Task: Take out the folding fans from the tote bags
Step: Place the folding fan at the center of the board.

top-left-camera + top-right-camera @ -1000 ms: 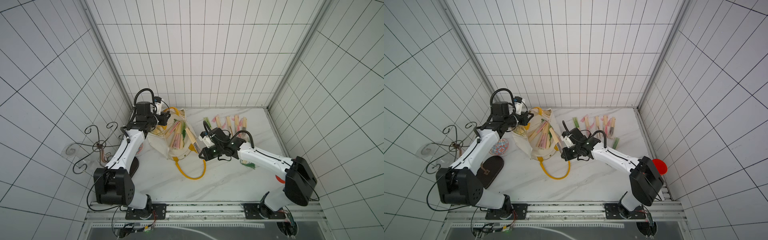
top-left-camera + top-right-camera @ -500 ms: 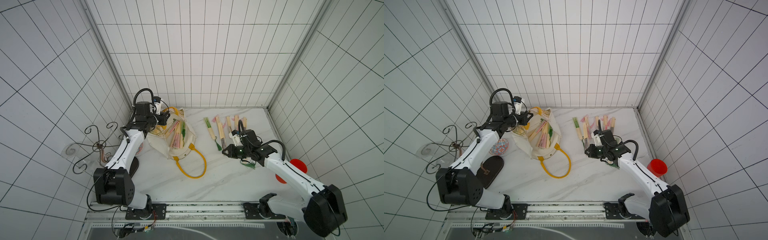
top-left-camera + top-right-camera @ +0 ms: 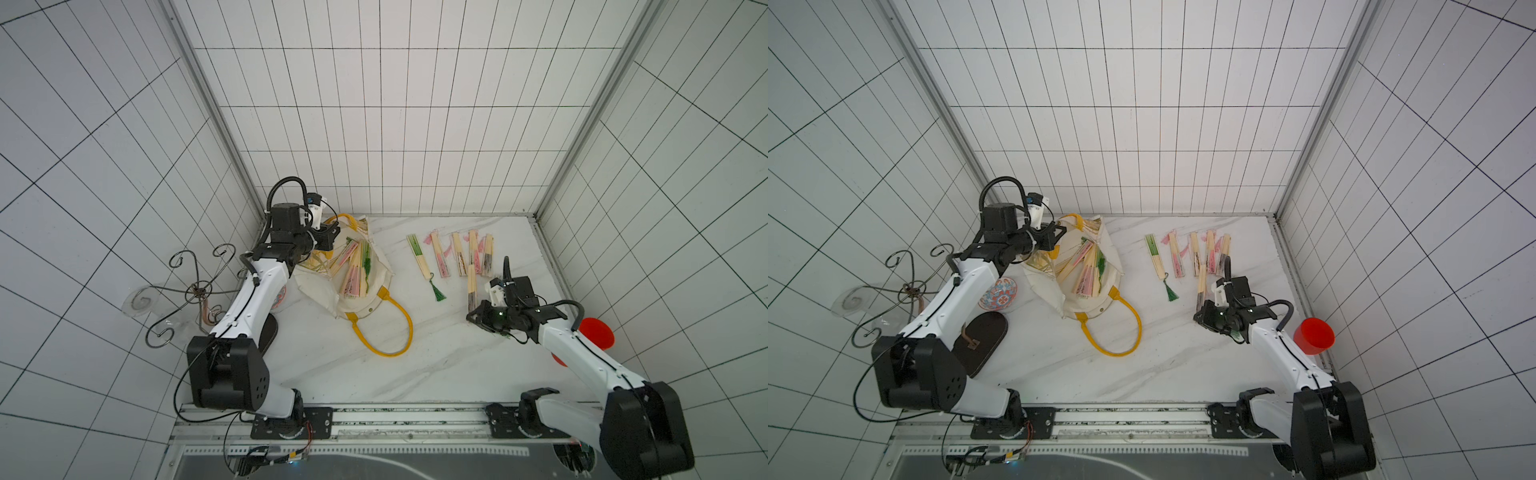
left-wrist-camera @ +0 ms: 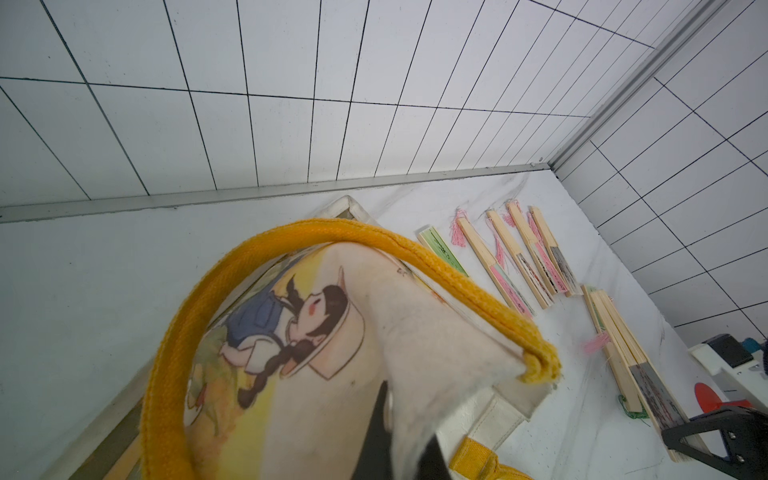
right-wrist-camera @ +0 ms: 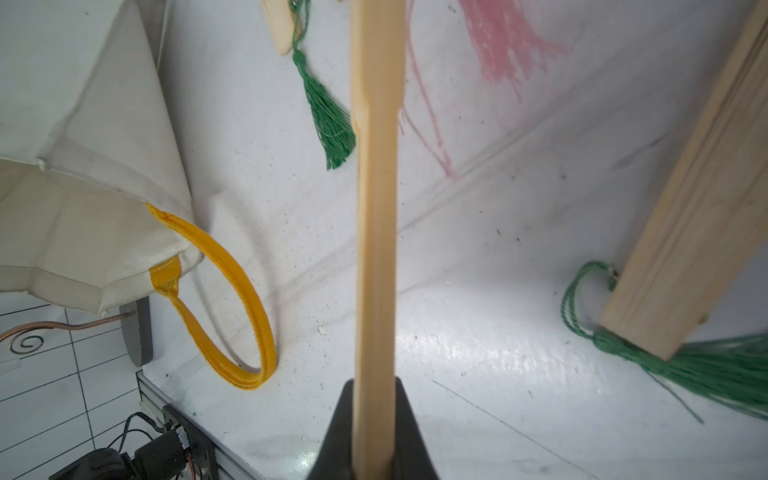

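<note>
I will lower my right gripper next and pull it slightly back to release the fan, since bare tabletop short of the row (image 3: 461, 316) (image 5: 436, 264) is below and back from it.
The cream tote bag (image 3: 320, 291) (image 3: 1050, 291) lies at the back left with its mouth open. Several folding fans (image 3: 355, 274) (image 3: 1088, 278) show inside it. My left gripper (image 3: 332, 239) (image 3: 1057, 237) is shut on the bag's upper rim cloth (image 4: 415, 374) and holds it up beside the yellow handle (image 4: 374, 241). Over the right side of the table, my right gripper (image 3: 473, 318) (image 3: 1200, 316) (image 5: 374, 436) is shut on one pale bamboo folding fan (image 3: 471, 286) (image 5: 376, 208). That fan points toward a row of several fans (image 3: 457, 257) (image 3: 1196, 257) lying on the table.
A green-tasselled fan (image 3: 419, 259) lies left of the row, and another (image 5: 685, 208) is close beside my right gripper. The bag's other yellow handle (image 3: 390, 328) loops over the table. A red cup (image 3: 1313, 336) stands at the right edge. A patterned bowl (image 3: 998, 294) and a dark stand (image 3: 984, 340) are at the left.
My right arm has carried the fan from the bag's mouth across to the right, ending near the front of the row of fans. The left arm has stayed put, holding the bag.
</note>
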Controlling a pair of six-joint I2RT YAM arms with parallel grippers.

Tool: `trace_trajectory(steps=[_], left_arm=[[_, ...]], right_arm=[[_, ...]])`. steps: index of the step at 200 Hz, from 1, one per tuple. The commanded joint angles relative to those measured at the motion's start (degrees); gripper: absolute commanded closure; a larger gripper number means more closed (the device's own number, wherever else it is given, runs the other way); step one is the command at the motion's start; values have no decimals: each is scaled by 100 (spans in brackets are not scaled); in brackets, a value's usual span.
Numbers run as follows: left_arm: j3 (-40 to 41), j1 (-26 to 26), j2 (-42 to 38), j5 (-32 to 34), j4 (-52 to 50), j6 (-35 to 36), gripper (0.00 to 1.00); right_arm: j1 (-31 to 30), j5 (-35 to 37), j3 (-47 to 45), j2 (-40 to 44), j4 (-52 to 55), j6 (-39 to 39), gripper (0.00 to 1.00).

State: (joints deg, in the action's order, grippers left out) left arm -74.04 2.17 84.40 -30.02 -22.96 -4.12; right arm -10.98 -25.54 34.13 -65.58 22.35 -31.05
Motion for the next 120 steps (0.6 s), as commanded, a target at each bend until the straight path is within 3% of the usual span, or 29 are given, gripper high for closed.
trace_trajectory(steps=[1, 52, 120], left_arm=[[-194, -33, -75, -127, 354, -45, 100], [-195, -33, -47, -144, 371, -55, 100], [-190, -33, -38, -160, 371, -71, 100]], right_arm=[[53, -298, -479, -107, -346, -126, 100], [-119, -724, -931, -537, -925, -256, 100], [-229, -601, -1116, -773, -1141, -323, 100]])
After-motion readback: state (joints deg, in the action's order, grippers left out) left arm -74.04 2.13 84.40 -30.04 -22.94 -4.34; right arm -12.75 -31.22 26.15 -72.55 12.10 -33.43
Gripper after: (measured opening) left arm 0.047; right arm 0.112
